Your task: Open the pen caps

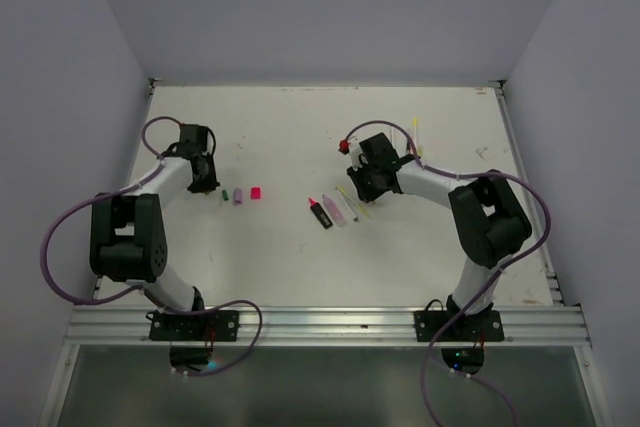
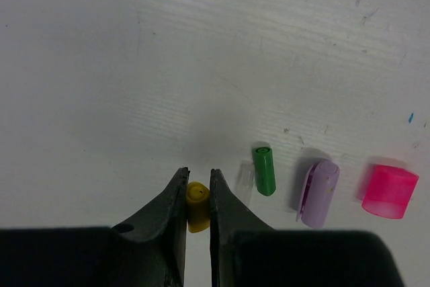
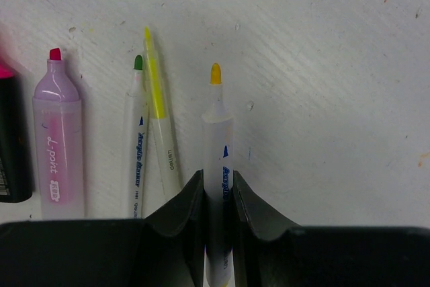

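Observation:
The bare tabletop (image 2: 227, 174) beside the clear cap is open below, so my left gripper is going down to that spot next to release the small yellow cap (image 2: 197, 206).
My left gripper (image 2: 198, 176) is shut on a small yellow cap (image 2: 197, 206), held just above the white table. To its right lie a clear cap (image 2: 244, 181), a green cap (image 2: 265, 170), a lilac cap (image 2: 318, 191) and a pink cap (image 2: 389, 189). My right gripper (image 3: 218, 178) is shut on a white pen with a bare yellow tip (image 3: 218, 139). Left of it lie a thin yellow pen (image 3: 160, 112), a green-tipped white pen (image 3: 137, 146), a fat lilac highlighter (image 3: 58, 146) and a black pen (image 3: 12, 146), all uncapped. From above, the left gripper (image 1: 203, 179) and right gripper (image 1: 362, 182) stand far apart.
A small red piece (image 1: 344, 146) sits beside the right wrist. A thin yellow item (image 1: 416, 130) lies behind the right arm near the back. Grey walls close the table on three sides, and a metal rail (image 1: 320, 322) runs along the near edge.

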